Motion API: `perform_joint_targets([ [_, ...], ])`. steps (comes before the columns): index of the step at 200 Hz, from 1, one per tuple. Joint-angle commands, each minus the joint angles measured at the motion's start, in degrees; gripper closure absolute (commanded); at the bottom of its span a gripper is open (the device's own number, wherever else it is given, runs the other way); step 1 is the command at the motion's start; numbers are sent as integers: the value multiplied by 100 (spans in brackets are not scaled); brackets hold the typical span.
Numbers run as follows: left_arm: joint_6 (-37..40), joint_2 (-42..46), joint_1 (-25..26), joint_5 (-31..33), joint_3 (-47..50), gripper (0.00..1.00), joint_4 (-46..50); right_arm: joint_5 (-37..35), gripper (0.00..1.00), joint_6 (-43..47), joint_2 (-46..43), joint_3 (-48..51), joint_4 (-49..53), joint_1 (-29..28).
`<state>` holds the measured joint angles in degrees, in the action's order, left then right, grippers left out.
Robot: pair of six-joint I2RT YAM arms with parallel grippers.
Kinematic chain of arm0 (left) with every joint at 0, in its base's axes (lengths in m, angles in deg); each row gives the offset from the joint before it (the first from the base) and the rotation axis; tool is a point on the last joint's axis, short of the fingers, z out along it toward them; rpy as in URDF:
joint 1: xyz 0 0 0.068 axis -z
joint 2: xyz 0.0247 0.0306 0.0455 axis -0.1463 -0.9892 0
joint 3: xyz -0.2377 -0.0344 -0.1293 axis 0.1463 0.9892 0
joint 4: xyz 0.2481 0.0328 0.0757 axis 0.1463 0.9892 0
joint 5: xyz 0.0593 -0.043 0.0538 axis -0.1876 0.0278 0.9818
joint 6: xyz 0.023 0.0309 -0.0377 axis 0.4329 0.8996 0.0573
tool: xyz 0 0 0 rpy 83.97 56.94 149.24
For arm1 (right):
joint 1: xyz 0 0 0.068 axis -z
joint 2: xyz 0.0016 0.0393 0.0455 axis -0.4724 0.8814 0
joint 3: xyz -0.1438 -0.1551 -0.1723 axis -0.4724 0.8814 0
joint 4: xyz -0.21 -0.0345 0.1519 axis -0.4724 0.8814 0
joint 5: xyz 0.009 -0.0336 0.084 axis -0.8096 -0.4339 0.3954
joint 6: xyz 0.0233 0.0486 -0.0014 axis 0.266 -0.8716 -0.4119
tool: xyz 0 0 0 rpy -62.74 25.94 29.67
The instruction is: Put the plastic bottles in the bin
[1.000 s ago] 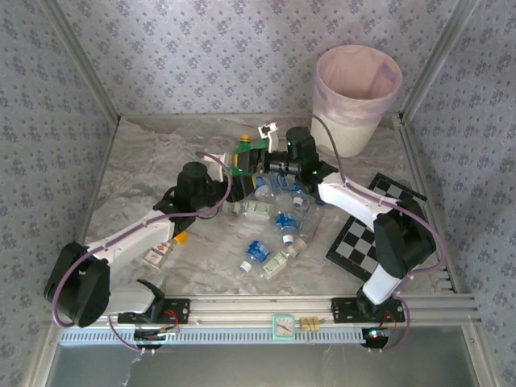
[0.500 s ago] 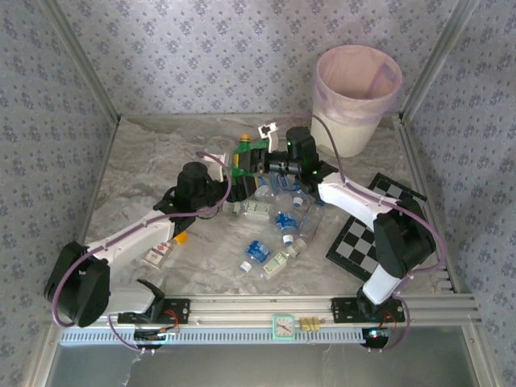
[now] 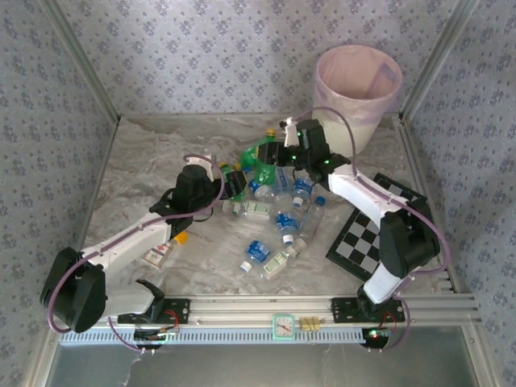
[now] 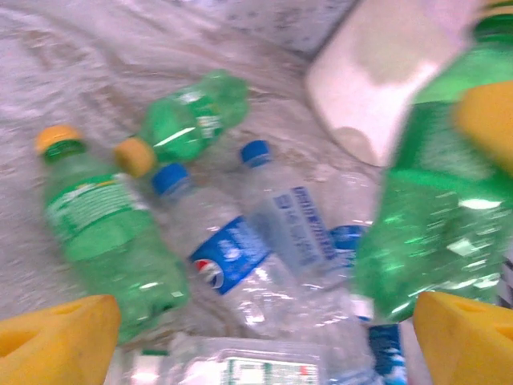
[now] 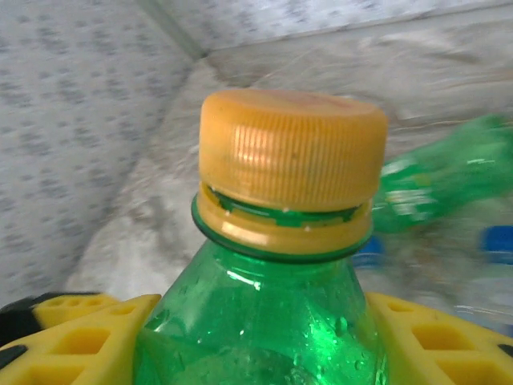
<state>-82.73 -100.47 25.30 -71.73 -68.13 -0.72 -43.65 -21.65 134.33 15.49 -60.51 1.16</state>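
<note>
The green plastic bottle hangs outside the tall cream bin, so my right gripper raises it outward over the bin's pink-lined opening (image 3: 358, 74) next for release.
My right gripper (image 3: 278, 153) is shut on a green plastic bottle (image 3: 262, 155) with a yellow cap (image 5: 290, 156), held off the table. Its yellow fingers (image 5: 88, 337) press both sides of the bottle's shoulder (image 5: 264, 337). My left gripper (image 3: 234, 181) stands open over the pile, its jaws wide apart with nothing between them (image 4: 260, 341). Below it lie two green bottles (image 4: 108, 233) (image 4: 188, 120) and clear blue-labelled bottles (image 4: 232, 257). The held green bottle (image 4: 433, 216) hangs at the right of the left wrist view. The cream bin (image 3: 355, 129) with a pink liner stands at the back right.
More clear bottles (image 3: 282, 218) lie scattered mid-table, and one pale-labelled bottle (image 3: 157, 254) lies near the left arm. A checkerboard (image 3: 379, 218) lies at the right. Patterned walls close in the back and sides, and a metal rail (image 3: 322, 306) runs along the front.
My left gripper opened and let go of the green bottle. My right gripper closed on it and lifted it up and to the right, towards the bin.
</note>
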Motion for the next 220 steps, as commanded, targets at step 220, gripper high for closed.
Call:
perform_joint_targets([
  [220,123,-545,-67,-535,-257,0,856,-3187,48,1755,3244,-7006,2551,2131],
])
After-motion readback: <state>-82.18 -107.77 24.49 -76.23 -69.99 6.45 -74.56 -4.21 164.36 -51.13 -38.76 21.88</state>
